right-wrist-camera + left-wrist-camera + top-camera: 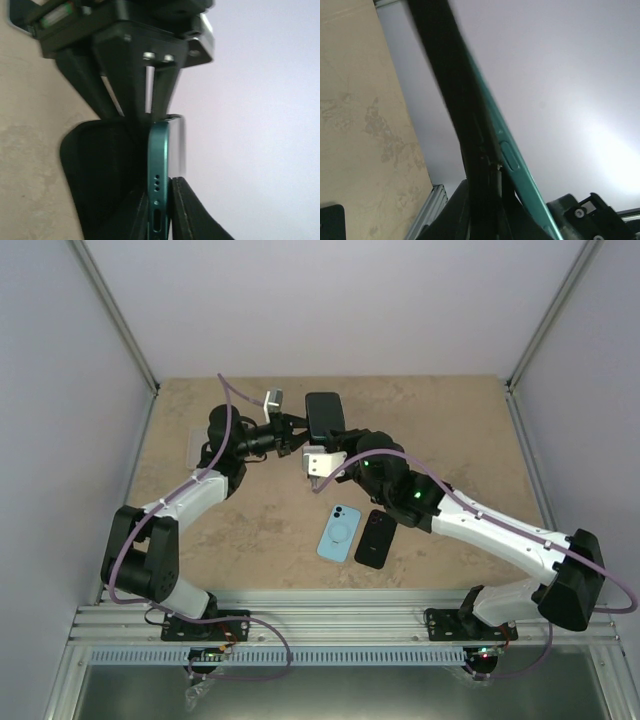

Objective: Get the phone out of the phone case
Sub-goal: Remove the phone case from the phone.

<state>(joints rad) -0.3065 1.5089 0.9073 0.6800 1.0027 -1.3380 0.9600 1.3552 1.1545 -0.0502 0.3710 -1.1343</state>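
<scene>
I need to lower my left gripper with the case to the free spot on the clear tabletop by the pale piece next, as that spot is to the gripper's left in the top view.
A dark phone case [325, 412] with a teal phone in it is held in the air over the back middle of the table. My left gripper [298, 430] is shut on the black case [451, 95] from the left. The teal phone [511, 161] stands peeled a little away from the case on one side. My right gripper [159, 187] is shut on the phone [159, 150] at its bottom end, by the speaker holes and port. The black case [95, 170] bulges out beside the phone. In the top view the right gripper [327, 443] comes in from the right.
A light-blue phone or case [339, 533] and a black one [376, 539] lie side by side on the table, under the right arm. A pale flat piece [195, 445] lies by the left wall. Walls close three sides; a metal rail [320, 625] runs along the near edge.
</scene>
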